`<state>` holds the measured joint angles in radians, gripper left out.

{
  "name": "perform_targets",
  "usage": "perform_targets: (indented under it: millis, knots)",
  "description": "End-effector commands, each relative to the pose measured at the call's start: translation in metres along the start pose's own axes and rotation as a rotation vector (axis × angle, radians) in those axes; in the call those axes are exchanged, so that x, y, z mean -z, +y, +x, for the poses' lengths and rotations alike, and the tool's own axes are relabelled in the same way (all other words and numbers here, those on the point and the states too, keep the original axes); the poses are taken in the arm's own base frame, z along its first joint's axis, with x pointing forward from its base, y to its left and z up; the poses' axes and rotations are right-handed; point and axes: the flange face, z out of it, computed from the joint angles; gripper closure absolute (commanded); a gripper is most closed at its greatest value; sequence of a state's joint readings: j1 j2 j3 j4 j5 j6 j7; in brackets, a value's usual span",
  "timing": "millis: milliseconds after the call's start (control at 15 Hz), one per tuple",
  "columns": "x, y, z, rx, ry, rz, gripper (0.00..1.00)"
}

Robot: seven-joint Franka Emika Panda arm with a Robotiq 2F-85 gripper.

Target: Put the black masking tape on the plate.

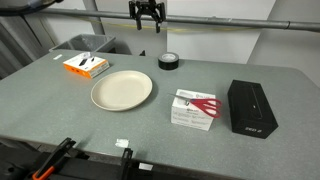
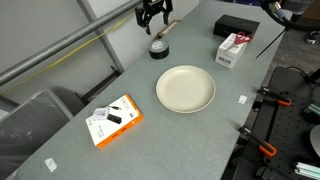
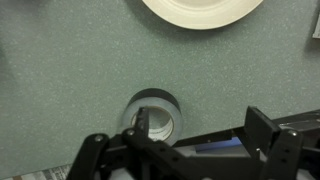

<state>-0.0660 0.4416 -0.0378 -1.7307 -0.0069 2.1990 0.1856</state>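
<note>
My gripper will next go down onto the black masking tape (image 1: 169, 61), with one finger in its hole and the other outside the tape's side, because the tape's open center leaves room.
The black masking tape (image 1: 169, 61) lies flat on the grey table behind the cream plate (image 1: 122, 91), apart from it. Both exterior views show it, as in this one (image 2: 159, 48), with the plate (image 2: 185, 89) nearer the table's middle. My gripper (image 1: 148, 15) hangs open and empty well above the table, near the tape (image 2: 153, 14). In the wrist view the tape (image 3: 152, 104) lies below, by one fingertip of the gripper (image 3: 200, 130). Part of the plate (image 3: 200, 10) shows at the top edge.
An orange box (image 1: 87, 65) lies beside the plate. A white and red box (image 1: 195, 108) and a long black box (image 1: 250, 106) lie on the plate's other side. Metal rails run behind the table. Clamps line the front edge.
</note>
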Motion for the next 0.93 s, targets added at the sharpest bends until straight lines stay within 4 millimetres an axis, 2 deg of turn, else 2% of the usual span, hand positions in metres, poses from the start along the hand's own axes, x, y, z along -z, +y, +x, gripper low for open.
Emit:
perform_targets:
  millis: [0,467,867]
  knots:
    - [-0.020,-0.004,0.019,-0.045,0.018,-0.015,0.00]
    - [-0.105,-0.011,0.068,-0.130,0.063,-0.075,0.00]
    - [-0.156,-0.022,0.091,-0.160,0.083,-0.093,0.00]
